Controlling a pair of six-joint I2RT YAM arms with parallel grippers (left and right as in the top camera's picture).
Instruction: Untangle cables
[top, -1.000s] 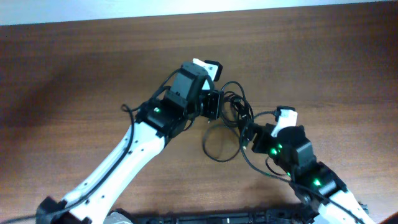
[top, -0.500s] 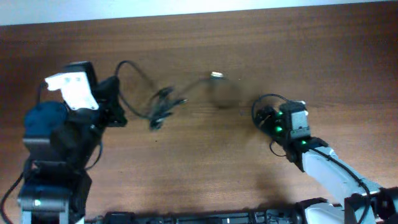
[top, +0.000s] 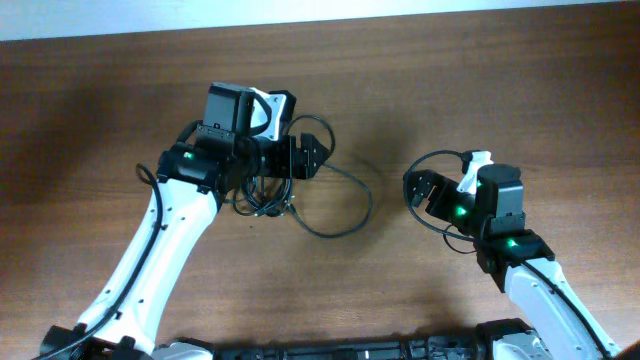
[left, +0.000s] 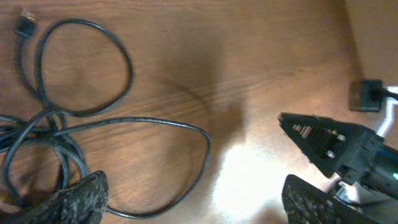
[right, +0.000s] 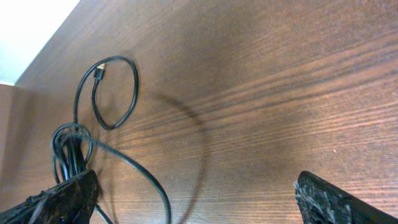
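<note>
I need to move my left gripper to the left in the overhead view next and down onto the piece of cable crossing over the tangle (top: 263, 203) (left: 18, 139), since it lies on top of the others.
A tangle of black cables (top: 262, 195) lies on the wooden table left of centre, with one wide loop (top: 345, 210) trailing out to the right. My left gripper (top: 310, 155) hovers just above and right of the tangle, open and holding nothing. The left wrist view has the cables (left: 59, 134) and a small plug (left: 25, 26) at the left, with my left gripper (left: 193, 205) spread wide over one strand. My right gripper (top: 418, 190) stands open to the right of the loop, clear of it. In the right wrist view, my right gripper (right: 199, 205) is open, with the cables (right: 78, 146) far left.
The table's far edge (top: 320, 22) meets a pale wall at the top. The right arm's own thin wire (top: 440, 158) arcs above its wrist. The right gripper's fingers (left: 329, 146) reach into the left wrist view at the right.
The left gripper was shut on the cables, pulled them far to the left, then came back towards the middle and opened, leaving them on the table. The right arm drew back right.
</note>
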